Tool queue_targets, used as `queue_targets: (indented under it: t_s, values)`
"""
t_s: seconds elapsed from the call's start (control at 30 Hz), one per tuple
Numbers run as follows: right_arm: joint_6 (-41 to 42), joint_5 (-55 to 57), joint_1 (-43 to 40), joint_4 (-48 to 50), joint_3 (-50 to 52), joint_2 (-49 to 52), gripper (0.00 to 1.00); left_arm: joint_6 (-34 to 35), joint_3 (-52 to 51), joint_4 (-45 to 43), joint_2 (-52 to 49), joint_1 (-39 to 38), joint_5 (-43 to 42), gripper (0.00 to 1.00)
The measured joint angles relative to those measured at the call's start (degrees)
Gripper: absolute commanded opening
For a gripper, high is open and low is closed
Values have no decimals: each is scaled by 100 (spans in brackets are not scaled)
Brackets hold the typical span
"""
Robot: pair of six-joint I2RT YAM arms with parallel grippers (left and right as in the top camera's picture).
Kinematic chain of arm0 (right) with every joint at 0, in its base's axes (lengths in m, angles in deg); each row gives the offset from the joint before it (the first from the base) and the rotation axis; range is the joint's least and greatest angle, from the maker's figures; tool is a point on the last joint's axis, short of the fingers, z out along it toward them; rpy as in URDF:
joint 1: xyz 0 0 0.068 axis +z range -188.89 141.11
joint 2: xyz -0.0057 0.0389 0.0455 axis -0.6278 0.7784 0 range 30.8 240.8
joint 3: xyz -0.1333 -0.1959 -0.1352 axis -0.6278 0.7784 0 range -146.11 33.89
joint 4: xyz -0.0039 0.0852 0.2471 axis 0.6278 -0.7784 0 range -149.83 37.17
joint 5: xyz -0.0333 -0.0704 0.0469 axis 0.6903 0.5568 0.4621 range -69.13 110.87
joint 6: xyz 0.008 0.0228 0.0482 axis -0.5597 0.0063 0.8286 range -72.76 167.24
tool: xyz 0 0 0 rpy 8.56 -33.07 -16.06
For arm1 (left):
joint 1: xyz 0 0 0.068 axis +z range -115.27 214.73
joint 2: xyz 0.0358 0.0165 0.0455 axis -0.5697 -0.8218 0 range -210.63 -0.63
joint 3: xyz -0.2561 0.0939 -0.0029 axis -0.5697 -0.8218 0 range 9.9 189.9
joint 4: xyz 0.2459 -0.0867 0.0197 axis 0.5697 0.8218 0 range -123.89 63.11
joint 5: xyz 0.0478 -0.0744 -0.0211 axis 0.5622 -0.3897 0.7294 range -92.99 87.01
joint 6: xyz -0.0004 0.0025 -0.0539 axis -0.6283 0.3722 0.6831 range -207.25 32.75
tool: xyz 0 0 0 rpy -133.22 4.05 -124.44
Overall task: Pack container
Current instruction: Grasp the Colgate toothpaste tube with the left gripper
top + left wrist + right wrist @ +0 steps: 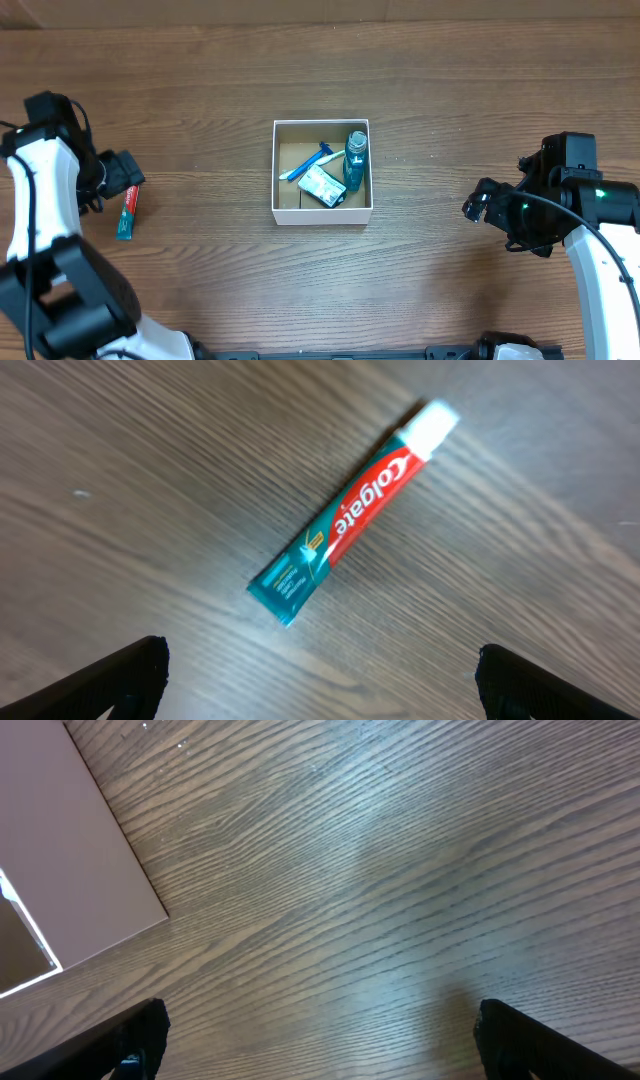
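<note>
The toothpaste tube lies below, slanted across the wrist view. My left gripper will lower next, turning open fingers toward the tube to straddle its red lettered middle [131,198] [364,508].
The container [286,212], a small square white box with a brown inside, stands mid-table and holds a blue razor [311,161], a teal bottle [356,160] and a white packet [322,186]. Its white wall shows at the left of the right wrist view [70,870]. A red and teal toothpaste tube [128,212] lies on the table at the far left, also in the left wrist view [352,512]. My left gripper [320,675] is open and empty, above the tube, apart from it. My right gripper [320,1035] is open and empty over bare wood right of the container.
The wooden table [450,80] spreads all around the container. My left arm [45,160] stands at the left edge and my right arm [590,210] at the right edge.
</note>
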Motion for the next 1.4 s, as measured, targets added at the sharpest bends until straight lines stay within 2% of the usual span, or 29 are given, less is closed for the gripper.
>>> queue_targets:
  t_s: [0.2, 0.5, 0.7, 0.9, 1.0, 1.07, 1.1, 1.27, 1.4]
  values:
    - [0, -2, 0, -7, 0, 0, 100, -249, -24, -479, -1115, 11, -111, 100]
    - [-2, 2, 0, -22, 0, 0, 100, -920, -33, -1244, -1263, 11, -341, 90]
    - [-2, 4, 0, -22, 0, 0, 100, -1102, -24, -1189, -1447, 11, -542, 58]
    - [-2, 13, 0, -26, 0, 0, 100, -1145, -11, -999, -1464, 11, -535, 39]
    - [-2, 15, 0, -24, 0, 0, 100, -1158, -4, -872, -1471, 11, -538, 24]
    - [0, 13, 0, -24, 0, 0, 100, -1163, -4, -804, -1473, 11, -546, 19]
    - [0, 11, 0, -26, 0, 0, 100, -1147, -4, -782, -1473, 11, -546, 14]
    - [-2, 13, 0, -22, 0, 0, 100, -1147, 37, -723, -1478, 11, -564, 4]
    - [-2, 13, 0, -24, 0, 0, 100, -1102, 131, -540, -1515, 11, -584, 4]
